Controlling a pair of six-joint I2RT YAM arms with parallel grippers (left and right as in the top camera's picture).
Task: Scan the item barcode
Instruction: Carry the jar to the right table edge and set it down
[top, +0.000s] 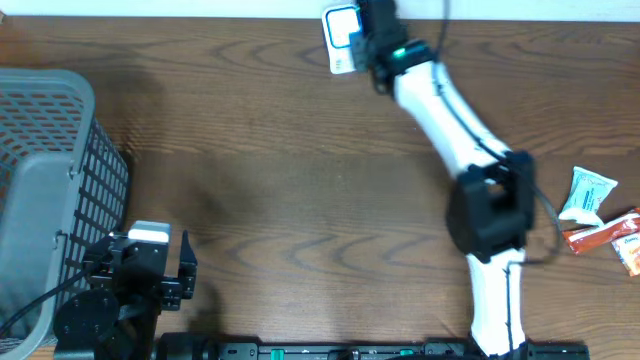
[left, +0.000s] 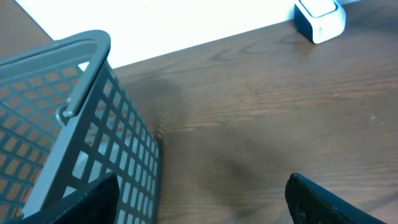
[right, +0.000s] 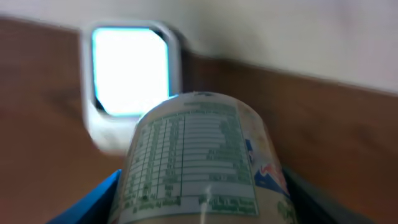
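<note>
My right gripper should swing away from the scanner (top: 342, 35) and put the item down just past the pale turquoise snack packet.
The item (right: 199, 162) is a pale cylindrical container with a printed nutrition table. My right gripper (right: 200, 202) is shut on it, a black finger (right: 93, 199) on its left, tinged by blue light, and a dark finger (right: 311, 199) on its right. Its bottom points toward the white barcode scanner (right: 130, 71), whose window glows bright just behind it. In the overhead view the right gripper (top: 378, 48) sits beside the scanner (top: 342, 35) at the table's far edge, and the item is hidden under the wrist. My left gripper (top: 150, 262) rests open at the near left, nothing between its fingers (left: 323, 199).
A grey mesh basket (top: 45, 190) stands at the left, close beside the left gripper (left: 202, 200). Snack packets, one pale turquoise and one red (top: 605, 235), lie at the right edge. The right arm stretches diagonally across the table's right half.
</note>
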